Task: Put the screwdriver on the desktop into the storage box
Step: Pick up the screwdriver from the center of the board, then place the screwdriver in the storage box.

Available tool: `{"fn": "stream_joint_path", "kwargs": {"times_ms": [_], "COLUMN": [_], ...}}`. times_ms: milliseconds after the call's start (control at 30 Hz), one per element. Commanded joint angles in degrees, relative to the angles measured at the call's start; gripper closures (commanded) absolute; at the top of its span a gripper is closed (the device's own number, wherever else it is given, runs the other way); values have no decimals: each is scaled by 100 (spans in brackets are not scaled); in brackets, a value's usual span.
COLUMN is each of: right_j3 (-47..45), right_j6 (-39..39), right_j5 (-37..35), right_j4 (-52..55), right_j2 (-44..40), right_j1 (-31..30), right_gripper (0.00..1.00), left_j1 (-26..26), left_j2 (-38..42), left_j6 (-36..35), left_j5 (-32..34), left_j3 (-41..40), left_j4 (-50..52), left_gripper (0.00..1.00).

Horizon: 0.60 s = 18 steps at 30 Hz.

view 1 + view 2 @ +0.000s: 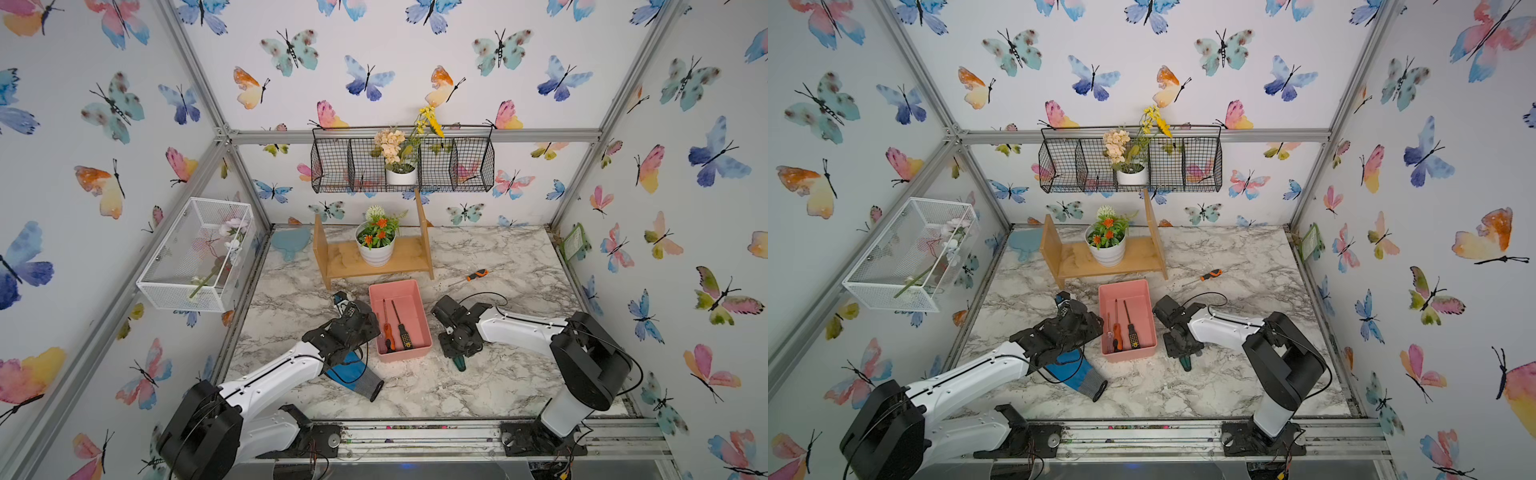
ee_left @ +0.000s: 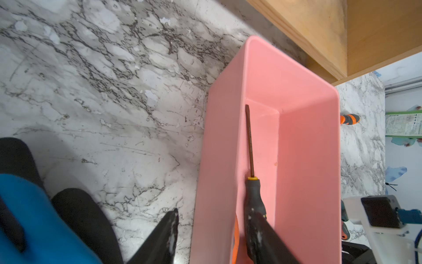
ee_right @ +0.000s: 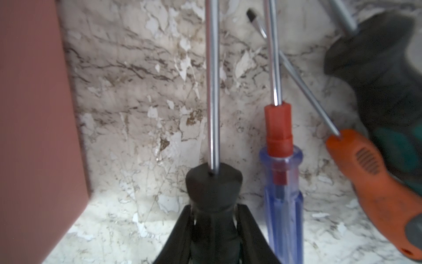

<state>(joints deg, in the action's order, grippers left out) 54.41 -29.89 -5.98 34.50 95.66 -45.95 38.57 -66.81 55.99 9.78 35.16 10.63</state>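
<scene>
The bare box bottom (image 1: 412, 321) beside the black-yellow screwdriver lies across the side of the box next to my right gripper. My right gripper should next lift over that side, lower in and release.
The pink storage box (image 1: 415, 297) sits mid-desktop (image 1: 498, 374), holding an orange-black screwdriver (image 1: 388, 334) and a black-yellow one (image 1: 404, 336). My left gripper (image 2: 212, 212) is open, astride the box's left wall, with one finger (image 2: 258, 230) inside over the black-yellow handle (image 2: 253, 196). Right of the box my right gripper (image 3: 214, 210) is shut on a black-handled screwdriver (image 3: 213, 182) lying on the desktop. Beside it lie a clear blue screwdriver (image 3: 283, 205), an orange-handled one (image 3: 374, 182) and a dark green one (image 3: 383, 75). Another orange screwdriver (image 1: 473, 276) lies far right.
A blue glove (image 1: 353, 374) lies under my left arm. A wooden shelf (image 1: 374, 266) with a flower pot (image 1: 376, 249) stands just behind the box. A white mesh basket (image 1: 195, 257) hangs on the left wall and a black wire basket (image 1: 403, 166) on the back wall.
</scene>
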Motion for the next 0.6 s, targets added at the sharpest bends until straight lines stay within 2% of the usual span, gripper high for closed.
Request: {"fn": "stream_joint_path", "kwargs": {"times_ms": [0, 300, 433, 567], "right_j3": [421, 2097, 2432, 2579], "right_j6": [27, -116, -257, -457], "right_j5": [-106, -2, 316, 254], "right_j4": [284, 719, 509, 425], "right_j2": [-376, -713, -433, 153], "right_j1": [-10, -90, -377, -656], "right_gripper": [80, 82, 83, 88], "left_j1": [-42, -41, -40, -46], "left_j2": [212, 545, 547, 568], "left_j6": [133, 231, 255, 244], "left_j5": [207, 459, 462, 515], "left_j3": [20, -104, -149, -110], "left_j4": [170, 246, 244, 340], "left_gripper": [46, 45, 45, 45]}}
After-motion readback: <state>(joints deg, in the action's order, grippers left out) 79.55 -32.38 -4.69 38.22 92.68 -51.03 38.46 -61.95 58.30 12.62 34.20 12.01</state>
